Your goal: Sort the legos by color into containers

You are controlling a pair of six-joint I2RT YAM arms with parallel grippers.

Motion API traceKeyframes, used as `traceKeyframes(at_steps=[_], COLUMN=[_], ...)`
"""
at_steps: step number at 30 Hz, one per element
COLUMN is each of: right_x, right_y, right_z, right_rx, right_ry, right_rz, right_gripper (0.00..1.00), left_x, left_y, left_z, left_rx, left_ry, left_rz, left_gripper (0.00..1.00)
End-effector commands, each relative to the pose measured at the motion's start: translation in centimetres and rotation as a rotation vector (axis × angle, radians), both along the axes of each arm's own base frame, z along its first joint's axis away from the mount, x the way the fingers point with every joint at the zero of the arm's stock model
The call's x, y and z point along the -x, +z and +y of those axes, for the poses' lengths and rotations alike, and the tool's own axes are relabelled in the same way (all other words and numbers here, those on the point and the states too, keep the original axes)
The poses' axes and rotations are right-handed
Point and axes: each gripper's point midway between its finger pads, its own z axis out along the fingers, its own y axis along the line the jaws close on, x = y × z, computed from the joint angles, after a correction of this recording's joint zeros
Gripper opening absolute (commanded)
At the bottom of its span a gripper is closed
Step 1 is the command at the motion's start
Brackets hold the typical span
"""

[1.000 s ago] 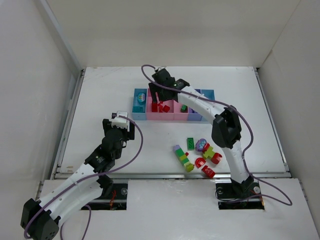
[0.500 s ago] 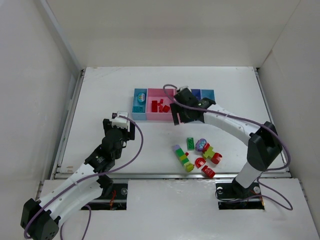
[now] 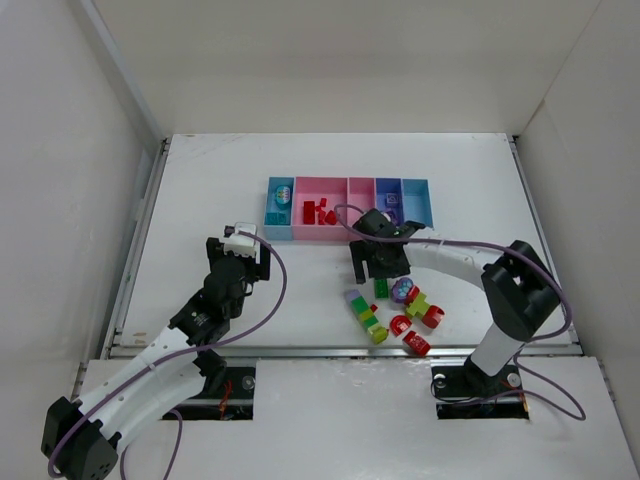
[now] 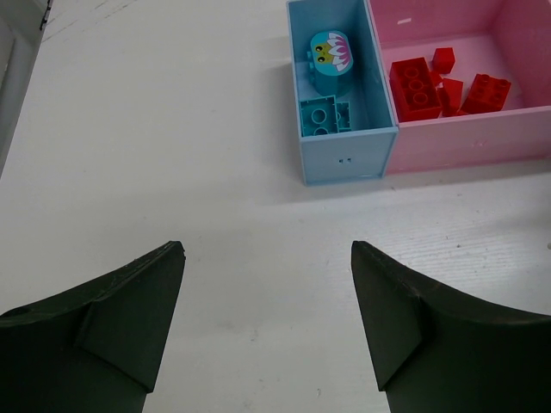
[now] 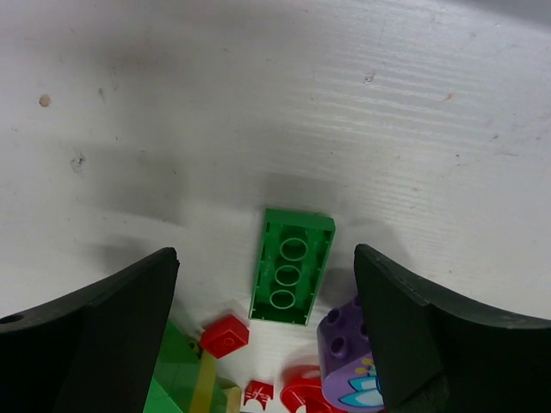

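Note:
My right gripper will next go down around the green brick (image 3: 381,288) (image 5: 291,265), and after that it will close on its long sides.
The containers (image 3: 348,235) form a row of five joined bins at mid-table. Red legos (image 4: 415,86) lie in the wide pink bin (image 4: 465,151); teal ones (image 4: 327,114) lie in the left light blue bin (image 4: 344,163). Loose legos sit nearer: a green brick (image 3: 381,288), a purple one (image 3: 404,290), a multicolour stack (image 3: 366,315) and red pieces (image 3: 417,344). My right gripper (image 3: 378,268) hangs open low over the green brick (image 5: 291,265), which lies studs-down between its fingers, untouched. My left gripper (image 3: 250,258) stands open and empty over bare table (image 4: 267,248), short of the bins.
White walls (image 3: 90,200) enclose the table on three sides, and a metal rail (image 3: 340,350) runs along the near edge. A purple brick (image 5: 340,340) and a small red piece (image 5: 225,335) lie just beside the right fingers.
The right arm has pulled back from over the pink bin and come down over the loose pile, jaws open. The left arm has not moved.

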Motion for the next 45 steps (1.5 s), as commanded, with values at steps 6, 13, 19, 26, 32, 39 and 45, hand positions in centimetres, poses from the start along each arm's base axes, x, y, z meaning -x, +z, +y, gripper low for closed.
traceKeyframes(at_steps=[6, 13, 19, 26, 32, 39, 45], right_x=[0.9, 0.7, -2.3, -7.3, -9.7, -10.6, -11.6], right_y=[-2.7, -2.2, 2.7, 15.5, 19.8, 20.9, 20.6], right_z=[1.6, 2.0, 3.6, 3.3, 1.3, -0.8, -2.7], right_rx=[-0.069, -0.094, -0.144, -0.244, -0.274, -0.253, -0.231], right_ry=[0.022, 0.027, 0.065, 0.011, -0.072, -0.123, -0.151], right_rz=[0.056, 0.040, -0.097, -0.483, -0.607, -0.640, -0.645], right_gripper=[0.72, 0.25, 0.03, 0.00, 0.00, 0.00, 0.00], left_x=[-0.2, -0.2, -0.2, -0.2, -0.2, -0.4, -0.9], left_y=[0.7, 0.7, 0.7, 0.7, 0.7, 0.4, 0.1], left_z=[-0.1, -0.1, -0.1, -0.1, -0.1, 0.3, 0.2], left_rx=[0.021, 0.021, 0.012, 0.012, 0.012, 0.010, -0.006], left_ry=[-0.004, -0.004, -0.006, -0.006, -0.006, 0.004, 0.005], left_rz=[-0.034, -0.034, -0.034, -0.034, -0.034, -0.024, 0.002], left_gripper=[0.75, 0.75, 0.75, 0.75, 0.75, 0.78, 0.92])
